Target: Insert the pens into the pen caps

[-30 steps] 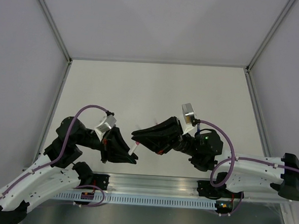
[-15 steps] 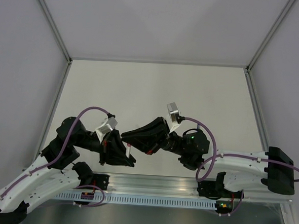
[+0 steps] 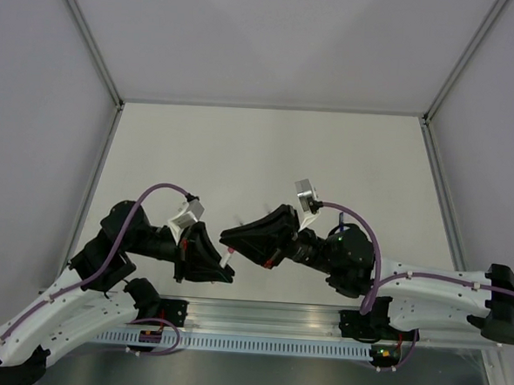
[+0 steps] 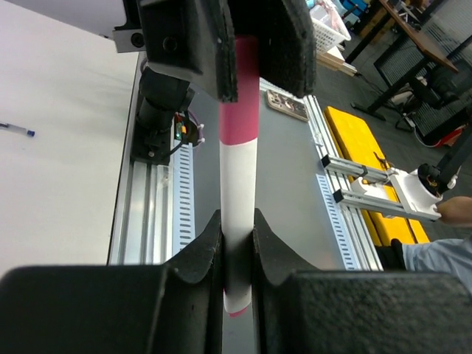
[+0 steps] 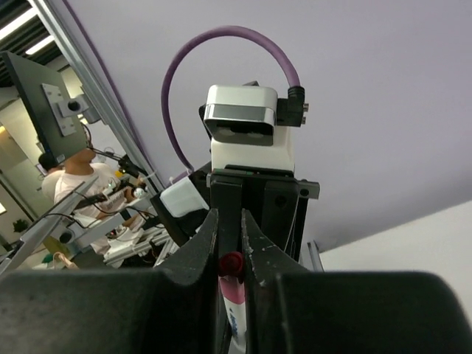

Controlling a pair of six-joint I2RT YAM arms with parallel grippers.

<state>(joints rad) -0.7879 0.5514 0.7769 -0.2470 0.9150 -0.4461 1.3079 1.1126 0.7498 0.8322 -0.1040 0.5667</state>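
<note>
Next, my left gripper will carry the capped pen outward and down, tilting the fingertips downward, and release it, since white tabletop lies below and outward of the gripper.
A whitish pen (image 4: 237,184) with a pinkish-red end stands upright in the left wrist view, and my left gripper (image 4: 237,236) is shut on its white barrel. The red pen cap (image 4: 240,96) sits in line on the pen's far end, pinched by my right gripper, whose fingers (image 4: 265,37) close on it from above. In the right wrist view the cap's round red end (image 5: 231,262) shows between the shut jaws of the right gripper (image 5: 230,243). From above, left gripper (image 3: 222,271) and right gripper (image 3: 232,242) meet tip to tip over the table's near edge, with the pen (image 3: 229,261) between them.
A dark blue pen (image 4: 16,130) lies on the white table (image 3: 268,158) far from the grippers. The aluminium rail (image 3: 258,315) with the arm bases runs along the near edge. Grey walls close in the table at the back and sides.
The right arm swung left toward the left gripper, then came partly back right. The left gripper shifted slightly with it. Both grips stayed shut.
</note>
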